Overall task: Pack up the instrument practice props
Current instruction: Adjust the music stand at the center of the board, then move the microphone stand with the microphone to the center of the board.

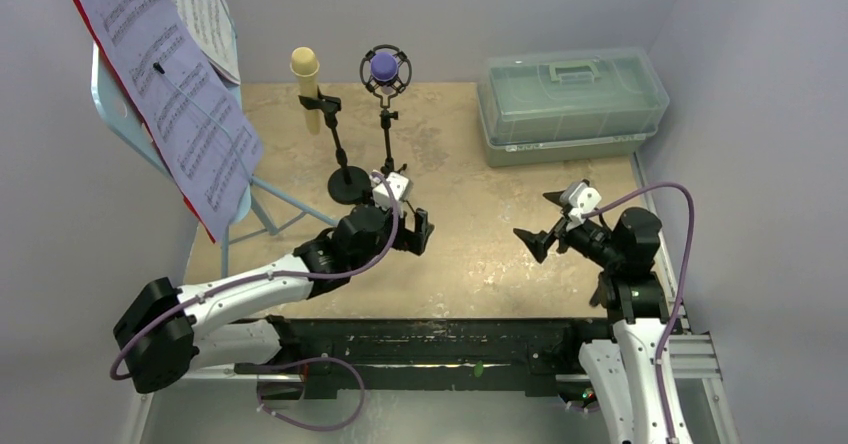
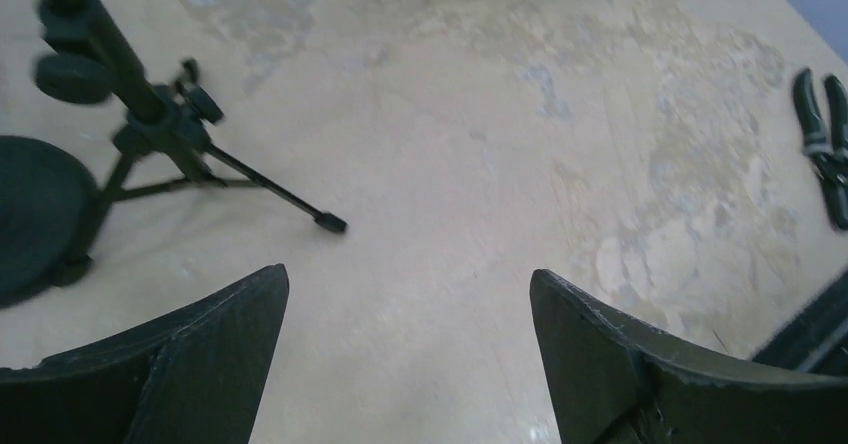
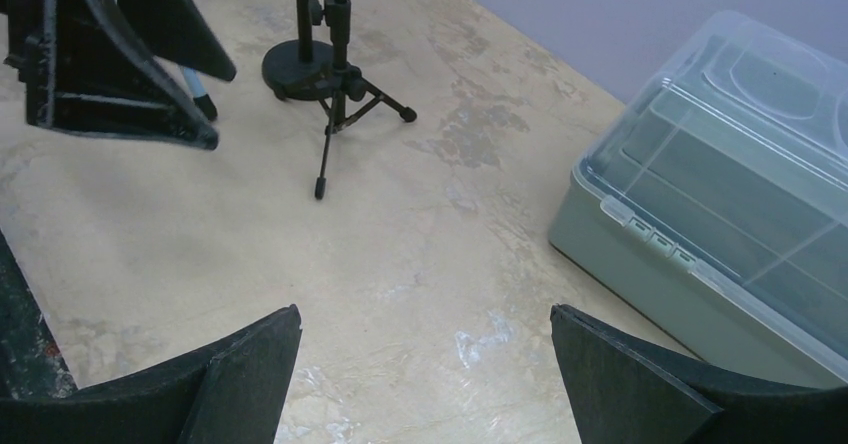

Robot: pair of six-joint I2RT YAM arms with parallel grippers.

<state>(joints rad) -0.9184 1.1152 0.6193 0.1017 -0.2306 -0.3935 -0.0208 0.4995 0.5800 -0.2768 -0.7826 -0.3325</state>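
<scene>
My left gripper tilts up toward level next, then moves outward around its thin stem to reach the upright tripod holder (image 1: 388,134).
Printed sheet music (image 1: 170,94) lies on a red folder (image 1: 207,232), propped on the light-blue music rest (image 1: 118,114) at the far left. A cream microphone (image 1: 305,64) sits in a black holder with a round base (image 1: 348,184). A purple microphone (image 1: 384,64) sits in a black tripod holder (image 1: 388,134). My left gripper (image 1: 420,232) is open and empty, just in front of the holders; in the left wrist view (image 2: 408,274) the tripod holder (image 2: 160,114) is at upper left. My right gripper (image 1: 533,216) is open and empty over the table's right part, also seen in the right wrist view (image 3: 425,312).
A translucent grey-green box with a handle (image 1: 570,104) stands shut at the back right, close to my right gripper in the right wrist view (image 3: 720,214). Small black pliers (image 2: 825,144) lie on the table to the right of my left gripper. Grey walls enclose the table.
</scene>
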